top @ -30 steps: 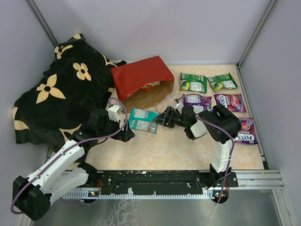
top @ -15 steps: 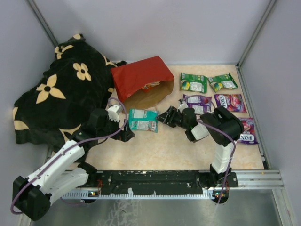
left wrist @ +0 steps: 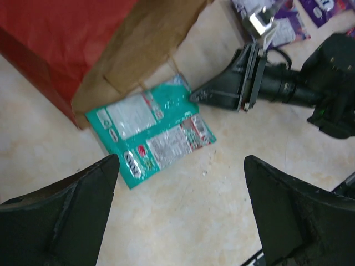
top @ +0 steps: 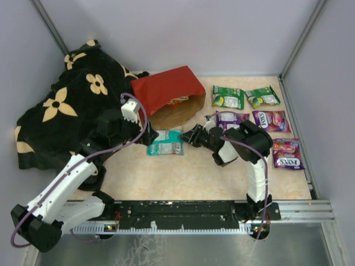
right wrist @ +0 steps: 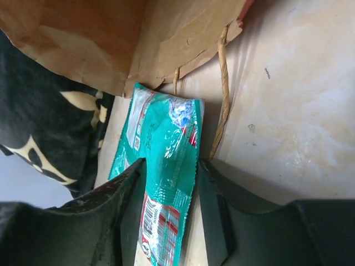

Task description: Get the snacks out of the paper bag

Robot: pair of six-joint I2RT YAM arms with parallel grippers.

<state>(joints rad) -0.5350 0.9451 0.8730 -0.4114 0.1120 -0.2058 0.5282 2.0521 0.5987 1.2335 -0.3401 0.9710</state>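
The bag's rim is outward of my open fingers. My left gripper will next move outward and to the right in the top view, to the bag's upper paper handle (top: 178,99).
The red paper bag (top: 165,88) lies on its side, its brown kraft mouth facing the arms. An orange packet (top: 177,101) shows inside the mouth. A teal packet (top: 165,142) lies flat on the table just in front of the bag. My right gripper (top: 191,137) is low at the packet's right end. In the right wrist view (right wrist: 170,163) its jaws stand part open with the teal packet (right wrist: 166,138) between the fingers. My left gripper (left wrist: 182,166) is wide open and empty, raised above the teal packet (left wrist: 150,136).
Two green packets (top: 228,97), a purple one (top: 232,119) and pink-red ones (top: 270,119) lie at the right. A black flower-patterned blanket (top: 77,111) fills the left side behind the bag. The bag's cord handle (right wrist: 224,94) lies beside the teal packet.
My left gripper has lifted away from the teal packet's near left corner and drawn back toward the bag. The packet has shifted slightly left. My right arm has leaned in leftward.
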